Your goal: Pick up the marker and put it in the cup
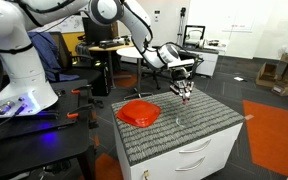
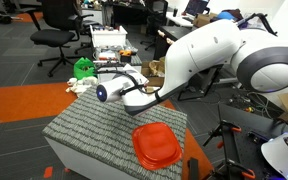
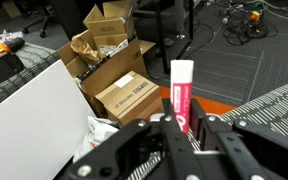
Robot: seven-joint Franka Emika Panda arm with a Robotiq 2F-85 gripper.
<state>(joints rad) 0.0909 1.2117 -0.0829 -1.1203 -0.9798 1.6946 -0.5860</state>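
My gripper moves down over the small clear cup next, bringing the marker's hanging end to the cup's opening, since the cup stands just below the marker.
My gripper (image 3: 184, 128) is shut on the marker (image 3: 182, 88), a short pink stick with a white tip that stands up between the fingers in the wrist view. In an exterior view the gripper (image 1: 186, 93) hangs above the grey mat (image 1: 209, 115), near its far edge, with the marker (image 1: 185, 98) pointing down. A faint small clear cup (image 1: 177, 120) stands on the mat just below and in front of the gripper. In an exterior view the gripper (image 2: 103, 93) is over the mat's far side; the cup does not show there.
A wide red bowl (image 1: 139, 112) lies on the mat beside the cup and also shows in an exterior view (image 2: 156, 146). The mat tops a white drawer cabinet (image 1: 196, 156). Open cardboard boxes (image 3: 124, 92) and office chairs (image 2: 54, 25) stand on the floor beyond.
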